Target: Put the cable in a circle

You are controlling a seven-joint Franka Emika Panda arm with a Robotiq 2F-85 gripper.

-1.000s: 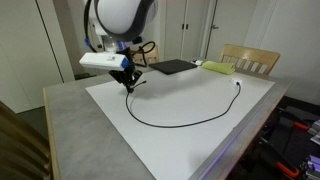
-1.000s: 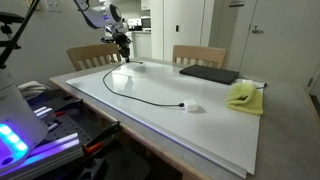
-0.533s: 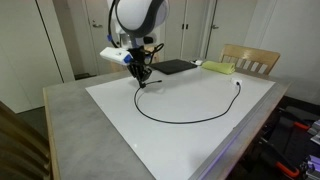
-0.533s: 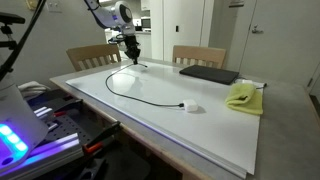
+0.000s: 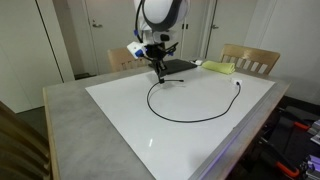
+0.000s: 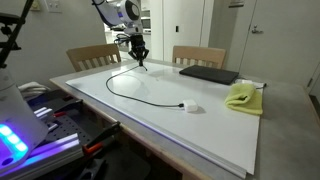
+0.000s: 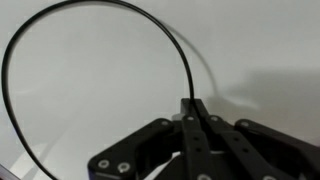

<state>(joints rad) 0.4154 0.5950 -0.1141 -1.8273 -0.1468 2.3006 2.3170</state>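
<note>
My gripper will move toward the white plug next and let go of the cord at the arc's opening, because that gap is between my gripper and the plug.
The cable (image 5: pixel 185 119) is a thin black cord lying in an open arc on the white sheet (image 5: pixel 120 110). Its free plug end (image 5: pixel 238 84) rests near the far right. In an exterior view the same cable (image 6: pixel 150 98) runs to a white-tipped end (image 6: pixel 188 106). My gripper (image 5: pixel 160 76) hangs over the back of the sheet, shut on the cable's other end, also seen from the side as the gripper (image 6: pixel 141 63). In the wrist view the cable (image 7: pixel 60 20) loops up from my closed gripper (image 7: pixel 194 104).
A flat black pad (image 5: pixel 177 66) and a yellow cloth (image 5: pixel 218 67) lie at the table's back edge; the pad (image 6: pixel 208 74) and cloth (image 6: pixel 243 96) show again. Wooden chairs (image 5: pixel 248 58) stand behind the table. Lit equipment (image 6: pixel 25 135) sits beside it.
The arm has carried the cable end to the right and toward the back of the table. The cord's arc has curled tighter behind it. The jaws stayed shut.
</note>
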